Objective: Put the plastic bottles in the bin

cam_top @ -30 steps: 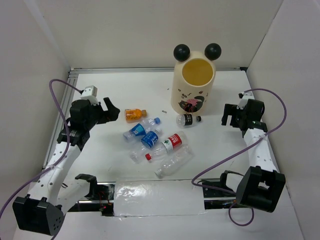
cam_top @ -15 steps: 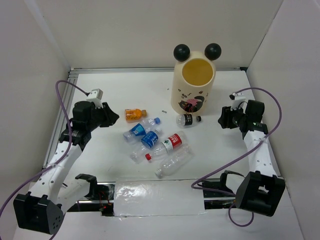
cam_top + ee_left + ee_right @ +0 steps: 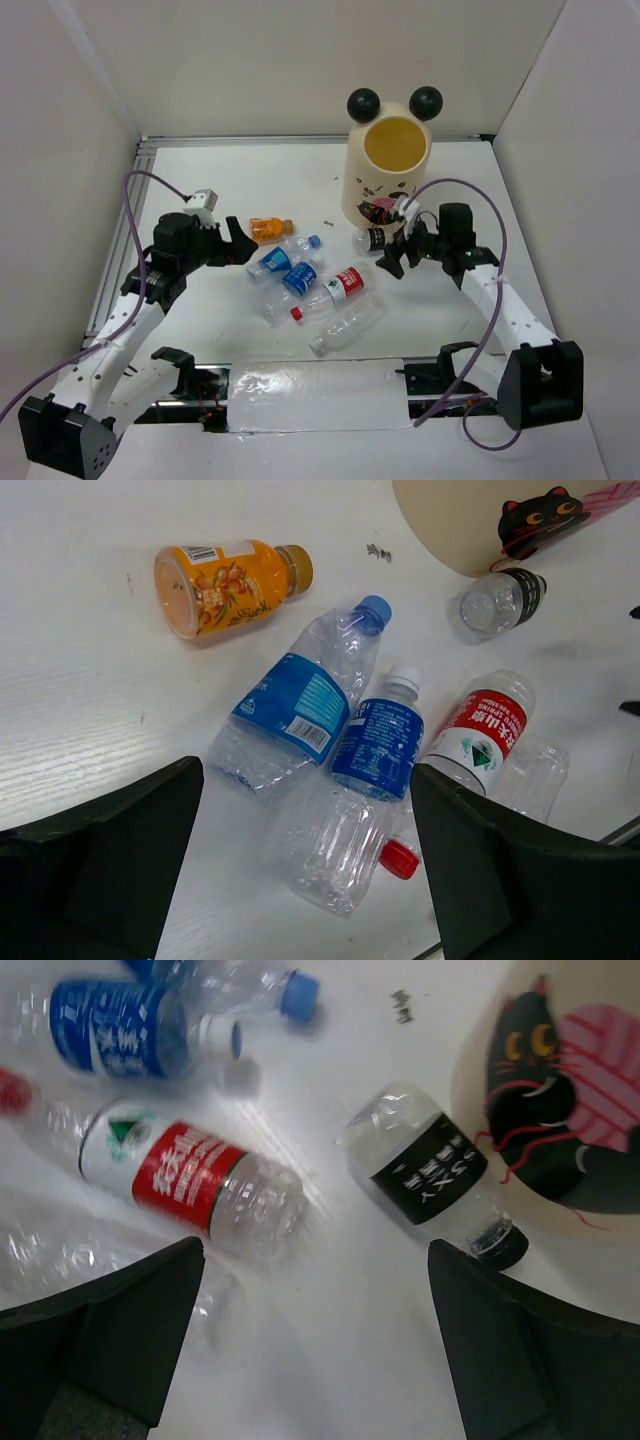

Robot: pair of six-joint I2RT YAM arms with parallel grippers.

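Observation:
I will next lower my right gripper toward the left in the top view and turn its fingers to go on both sides of the bottle's black label, because the bottle lies slanted to them.
The cream bin with two black ball ears stands at the back centre, its open mouth facing the camera. Several bottles lie on the table in front of it: orange, two blue-labelled, red-labelled, black-labelled against the bin's foot, and clear ones. My left gripper is open and empty just left of the blue-labelled bottles, above bare table. My right gripper is open and empty, above and just to the right of the black-labelled bottle.
White walls enclose the table on the left, back and right. A metal rail runs along the far edge. A shiny white strip lies at the near edge between the arm bases. The bin's printed side is close to my right gripper.
My right arm has swung left from the right side to the black-labelled bottle by the bin. My left arm has moved right toward the blue-labelled bottles. The bottles have not moved.

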